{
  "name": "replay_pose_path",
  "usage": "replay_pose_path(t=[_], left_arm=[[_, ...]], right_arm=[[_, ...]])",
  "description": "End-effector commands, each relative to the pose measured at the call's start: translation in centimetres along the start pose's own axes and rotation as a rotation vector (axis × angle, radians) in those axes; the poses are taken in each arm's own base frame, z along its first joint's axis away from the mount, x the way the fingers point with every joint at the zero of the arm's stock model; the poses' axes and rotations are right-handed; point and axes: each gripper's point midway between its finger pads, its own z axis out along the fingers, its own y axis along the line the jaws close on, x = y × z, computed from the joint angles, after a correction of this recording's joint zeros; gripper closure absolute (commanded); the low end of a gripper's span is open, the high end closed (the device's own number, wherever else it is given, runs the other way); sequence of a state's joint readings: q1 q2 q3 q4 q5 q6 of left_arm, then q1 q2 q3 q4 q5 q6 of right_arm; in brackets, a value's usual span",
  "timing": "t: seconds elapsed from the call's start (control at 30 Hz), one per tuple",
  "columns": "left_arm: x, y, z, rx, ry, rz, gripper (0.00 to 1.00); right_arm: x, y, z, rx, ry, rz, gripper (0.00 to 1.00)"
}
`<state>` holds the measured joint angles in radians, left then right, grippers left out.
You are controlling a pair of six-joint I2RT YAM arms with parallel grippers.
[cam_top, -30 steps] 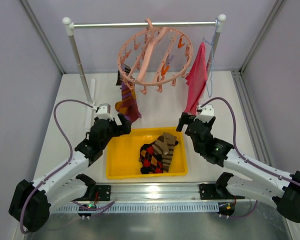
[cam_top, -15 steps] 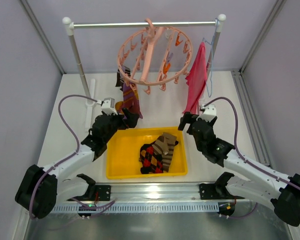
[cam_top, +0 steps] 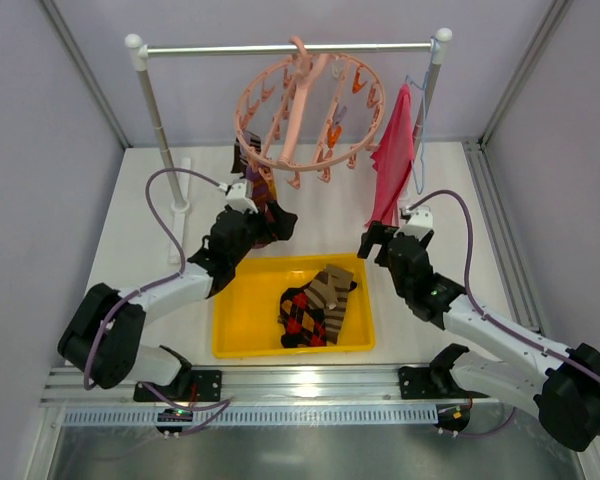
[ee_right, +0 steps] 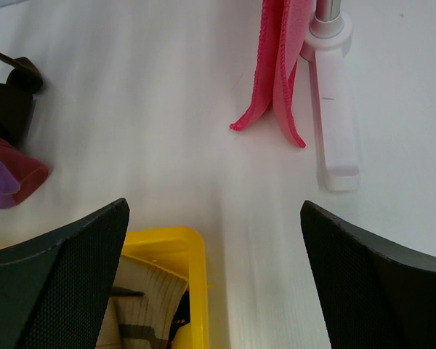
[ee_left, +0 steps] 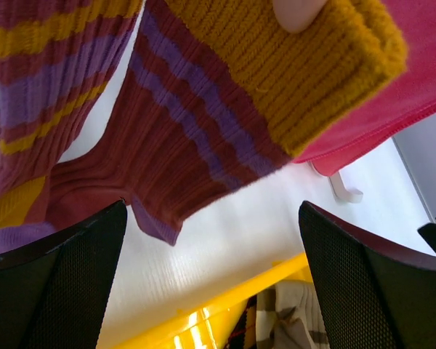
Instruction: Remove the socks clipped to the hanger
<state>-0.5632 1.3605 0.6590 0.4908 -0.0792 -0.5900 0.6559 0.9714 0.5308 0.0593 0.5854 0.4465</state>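
Observation:
The maroon sock's lower part hangs just outward of my left gripper, so next I will ease that gripper's open fingers outward around this loose end and close.
The salmon-pink ring hanger hangs by its hook from the rail. A pair of maroon-purple socks with yellow stripes is clipped at its left side. My left gripper is open just below and in front of them. In the left wrist view the socks hang above the jaws and nothing is between them. A brown-cream striped sock and a dark argyle sock lie in the yellow bin. My right gripper is open and empty by the bin's far right corner.
A pink-red cloth hangs on a thin wire hanger at the rail's right end and shows in the right wrist view. The rack's white posts and feet stand on the white table. Grey walls close in both sides.
My left arm has reached forward and to the right, bringing its open gripper under the hanging socks. The right arm has shifted only slightly.

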Motion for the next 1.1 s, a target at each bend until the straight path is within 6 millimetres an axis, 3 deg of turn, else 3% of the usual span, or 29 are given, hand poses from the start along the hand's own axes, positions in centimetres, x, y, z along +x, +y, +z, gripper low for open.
replay_pose_path(t=[0.0, 0.23, 0.33, 0.5, 0.63, 0.67, 0.7, 0.8, 0.83, 0.93, 0.97, 1.07], left_arm=[[-2.4, -0.4, 1.7, -0.018, -0.086, 0.028, 0.02], [-2.3, 2.8, 3.1, -0.188, -0.124, 0.034, 0.01], [-2.1, 2.4, 3.5, -0.183, -0.135, 0.070, 0.06], [-0.9, 1.9, 4.7, -0.175, -0.101, 0.152, 0.36], [-0.7, 1.7, 4.5, -0.171, -0.112, 0.177, 0.76], [-0.7, 1.5, 4.3, -0.179, -0.119, 0.186, 0.94], [-0.6, 1.5, 3.9, -0.185, -0.121, 0.212, 1.00], [-0.2, 0.6, 2.2, -0.196, -0.137, 0.277, 1.00], [0.0, -0.6, 1.3, -0.173, -0.142, 0.289, 1.00], [0.6, -1.0, -0.4, -0.186, -0.146, 0.312, 1.00], [0.4, -2.2, -1.3, -0.159, -0.155, 0.310, 1.00], [0.1, -3.2, -3.3, -0.144, -0.176, 0.299, 1.00]], right_arm=[[-1.3, 0.7, 0.3, -0.034, -0.045, 0.033, 0.00], [-1.1, 0.3, 0.7, -0.037, -0.042, 0.035, 0.00], [-0.9, 0.4, 1.0, -0.045, -0.039, 0.034, 0.00], [-0.5, 0.8, 1.7, -0.054, -0.022, 0.031, 0.00], [-0.3, 0.8, 1.7, -0.053, -0.013, 0.028, 0.00], [-0.4, 0.9, 1.7, -0.056, -0.018, 0.030, 0.00], [-0.4, 1.0, 1.6, -0.065, -0.014, 0.025, 0.00], [-0.4, 1.8, 1.6, -0.109, -0.005, -0.020, 0.00], [-0.3, 1.8, 1.7, -0.107, 0.003, -0.031, 0.00], [0.2, 2.0, 2.1, -0.101, 0.043, -0.067, 0.00], [0.3, 2.1, 2.1, -0.105, 0.051, -0.070, 0.00], [0.1, 3.3, 1.4, -0.131, 0.043, -0.083, 0.00]])
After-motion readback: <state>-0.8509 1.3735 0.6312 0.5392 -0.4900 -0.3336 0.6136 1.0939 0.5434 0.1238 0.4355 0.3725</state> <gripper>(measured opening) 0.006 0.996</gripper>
